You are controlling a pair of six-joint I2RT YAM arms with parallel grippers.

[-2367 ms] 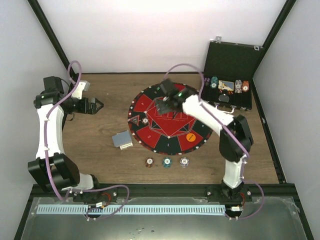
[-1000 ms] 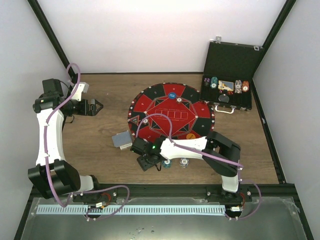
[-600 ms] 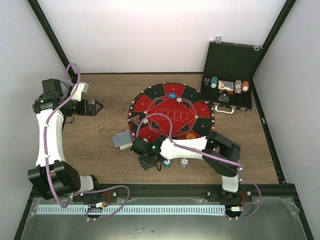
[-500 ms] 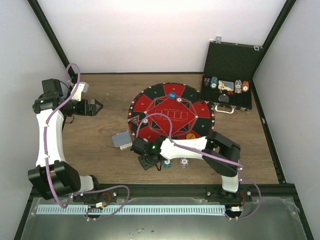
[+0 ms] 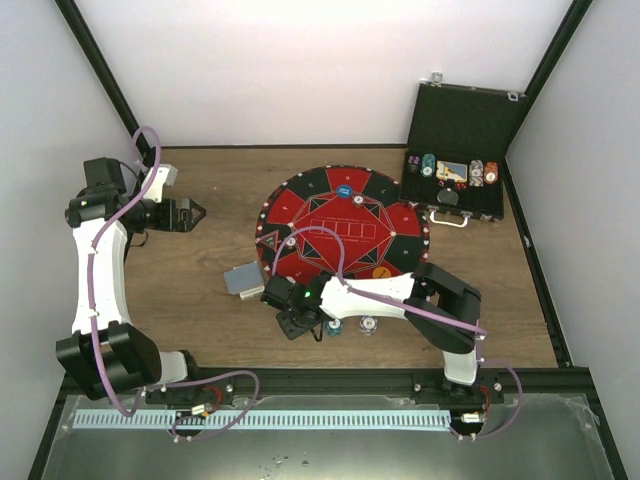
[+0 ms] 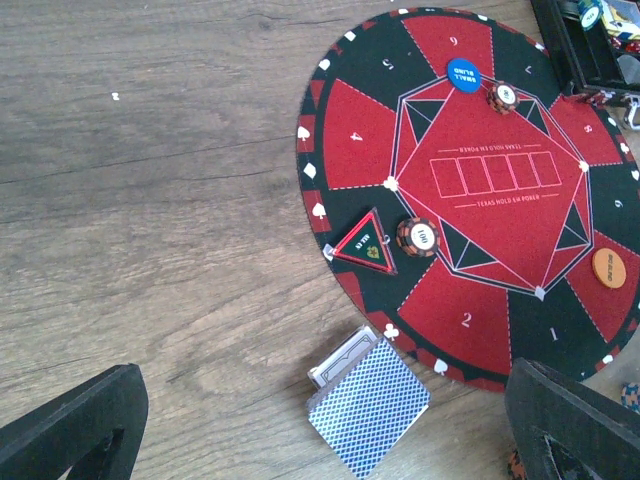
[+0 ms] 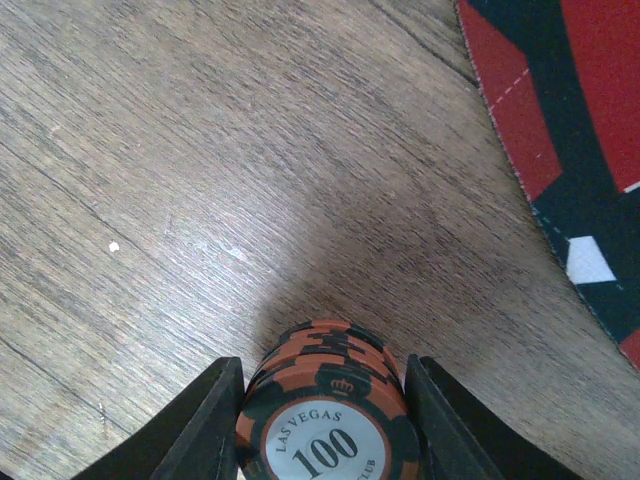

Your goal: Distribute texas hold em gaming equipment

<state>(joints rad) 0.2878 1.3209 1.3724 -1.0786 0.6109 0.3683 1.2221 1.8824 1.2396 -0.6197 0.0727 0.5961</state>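
I need to move my right gripper up, outward and then down onto the red wedge (image 5: 369, 274) beside the orange button and let go, because that button is the only one that lacks a chip.
My right gripper (image 5: 292, 322) is down at the table's near side, in front of the mat. Its fingers press both sides of a stack of orange-and-black "100" poker chips (image 7: 325, 410), which stands on the wood. A teal chip stack (image 5: 333, 325) and a white one (image 5: 368, 324) stand just right of it. The grey-blue card deck (image 5: 243, 279) lies by the mat's left edge and shows in the left wrist view (image 6: 368, 410). A blue button (image 6: 463, 74), an orange button (image 6: 608, 267) and two chips (image 6: 417, 237) (image 6: 502, 97) lie on the mat. My left gripper (image 5: 200, 212) is open, empty and hovers far left.
The round red-and-black mat (image 5: 300, 205) fills the table's middle, with a triangular marker (image 6: 365, 242) on it. The open black case (image 5: 478, 120) with more chips stands at the back right. Bare wood lies between my left gripper and the mat.
My right arm swung from the mat's far side down to the orange chip stack at the near left and has held there for the last second. The left arm barely moved.
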